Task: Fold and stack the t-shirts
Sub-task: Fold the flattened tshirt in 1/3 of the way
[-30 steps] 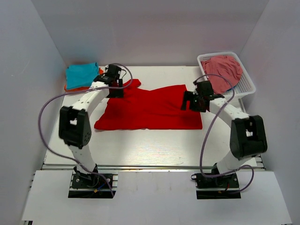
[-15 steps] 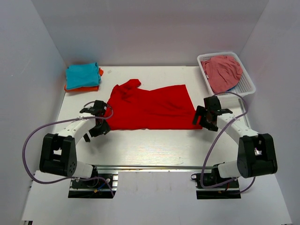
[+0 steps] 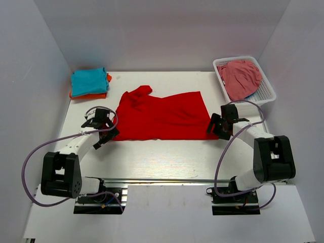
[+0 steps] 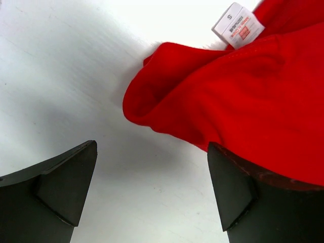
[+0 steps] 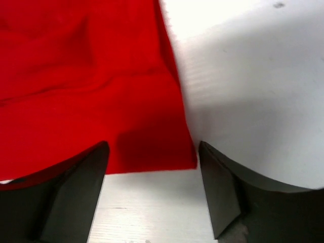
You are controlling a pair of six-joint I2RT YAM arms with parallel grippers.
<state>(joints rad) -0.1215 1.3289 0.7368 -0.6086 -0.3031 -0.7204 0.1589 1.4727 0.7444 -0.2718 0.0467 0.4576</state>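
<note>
My left gripper needs to move down and outward next, over the cloth to the red t-shirt's near corner point(image 3: 119, 137) point(image 4: 153, 110), because its fingers are around bare table.
A bright red t-shirt point(image 3: 162, 117) lies spread across the middle of the table. My left gripper point(image 3: 105, 132) stands open at the shirt's near left corner point(image 4: 167, 86); its right finger overlaps the cloth edge and bare table shows between the fingers. A white size label point(image 4: 238, 24) shows on the red cloth. My right gripper point(image 3: 216, 129) is open low over the near right corner point(image 5: 167, 152), with the cloth's corner lying between the fingers. A teal folded t-shirt point(image 3: 88, 80) rests on an orange one point(image 3: 90, 95) at the back left.
A white basket point(image 3: 266, 87) at the back right holds a pink garment point(image 3: 241, 77). White walls enclose the table on three sides. Purple cables loop beside both arms.
Both arms swung from the shirt's far edge down to its near corners. The red shirt's front hem lies about where it was. The right jaws have narrowed slightly.
</note>
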